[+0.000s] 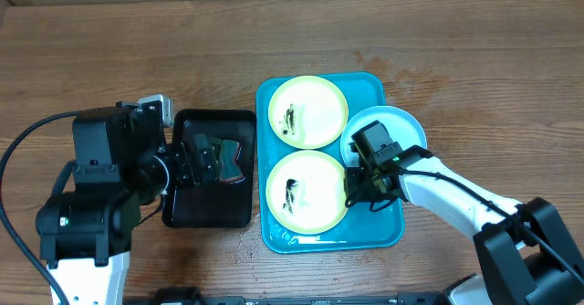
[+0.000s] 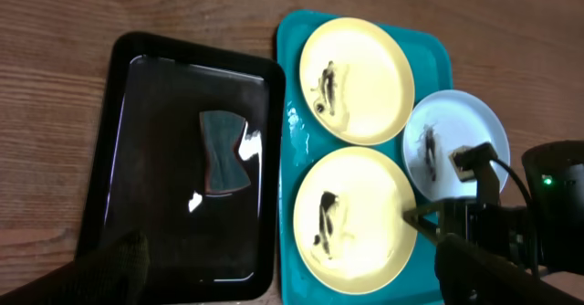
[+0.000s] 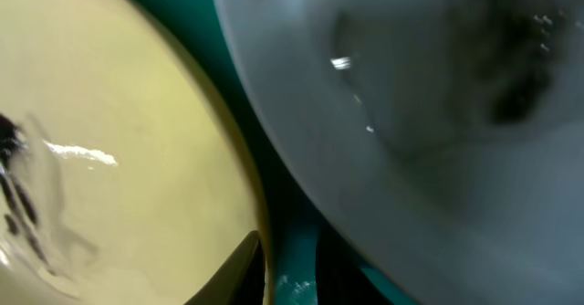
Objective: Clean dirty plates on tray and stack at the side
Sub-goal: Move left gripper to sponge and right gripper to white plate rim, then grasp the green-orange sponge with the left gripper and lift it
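The robot's left gripper next needs to move down from above the black tray onto the sponge's narrow middle, where the sponge's slim part fits between the gripper's wide-open, empty fingers.
The turquoise tray [image 1: 379, 227] holds two yellow-green plates, one at the back [image 1: 307, 111] and one at the front [image 1: 304, 191], each with a dark smear. The light blue plate [image 1: 394, 124] rests on the tray's right rim. My right gripper [image 1: 356, 189] is at the front plate's right edge. In the right wrist view its jaws [image 3: 283, 278] are closed narrowly on that plate's rim [image 3: 109, 159], with the blue plate [image 3: 438, 113] beside it. My left gripper [image 1: 196, 154] hovers open and empty over the black tray; its fingers [image 2: 292, 282] are spread wide.
A black tray [image 1: 182, 209] lies left of the turquoise tray and holds a dark sponge [image 1: 230, 162], also seen in the left wrist view [image 2: 224, 150]. Bare wooden table surrounds both trays.
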You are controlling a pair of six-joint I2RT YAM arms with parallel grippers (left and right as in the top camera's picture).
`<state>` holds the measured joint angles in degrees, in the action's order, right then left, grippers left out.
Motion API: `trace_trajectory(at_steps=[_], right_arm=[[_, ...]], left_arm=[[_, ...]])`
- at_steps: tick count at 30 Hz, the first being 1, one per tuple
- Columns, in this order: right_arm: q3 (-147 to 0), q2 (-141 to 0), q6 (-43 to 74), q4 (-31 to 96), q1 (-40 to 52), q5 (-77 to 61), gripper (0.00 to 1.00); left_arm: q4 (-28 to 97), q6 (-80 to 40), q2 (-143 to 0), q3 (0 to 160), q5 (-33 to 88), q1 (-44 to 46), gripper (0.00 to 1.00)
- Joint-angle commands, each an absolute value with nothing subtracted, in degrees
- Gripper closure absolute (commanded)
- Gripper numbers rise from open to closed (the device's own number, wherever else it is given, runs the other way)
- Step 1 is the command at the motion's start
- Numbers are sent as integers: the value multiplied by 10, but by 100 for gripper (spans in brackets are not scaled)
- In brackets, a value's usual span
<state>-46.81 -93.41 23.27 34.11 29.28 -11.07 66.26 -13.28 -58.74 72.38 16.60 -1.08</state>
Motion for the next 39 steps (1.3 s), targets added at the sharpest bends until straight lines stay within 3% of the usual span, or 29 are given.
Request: trace_trajectory(at_steps=[1, 6, 9, 15, 19, 26, 32, 36, 37, 39], right_arm=[[-464, -949, 239, 332, 299, -85, 83], [-466, -945, 225, 338, 298, -73, 81], [-466, -945, 238, 328, 293, -63, 96], [-466, -945, 307, 305, 293, 10, 96], [-466, -945, 302, 305, 293, 8, 96], [-466, -945, 302, 312, 293, 8, 96], [-466, -945, 302, 321, 293, 8, 96], [-465, -945, 302, 326, 293, 8, 96], [-465, -945, 302, 326, 293, 8, 96], [-465, -945, 302, 329, 293, 8, 96]], left_arm=[[665, -115, -603, 735, 176, -7, 0], [674, -111, -623, 735, 175, -7, 0], [674, -107, -634, 735, 174, -7, 1], [667, -121, -674, 712, 115, 3, 17], [623, -167, -731, 661, 37, 25, 18], [510, -205, -888, 615, 25, 64, 24], [461, -215, -1023, 615, 26, 78, 50], [436, -215, -1069, 615, 26, 78, 79], [432, -214, -1074, 616, 26, 78, 96], [443, -215, -1074, 622, 30, 77, 96]])
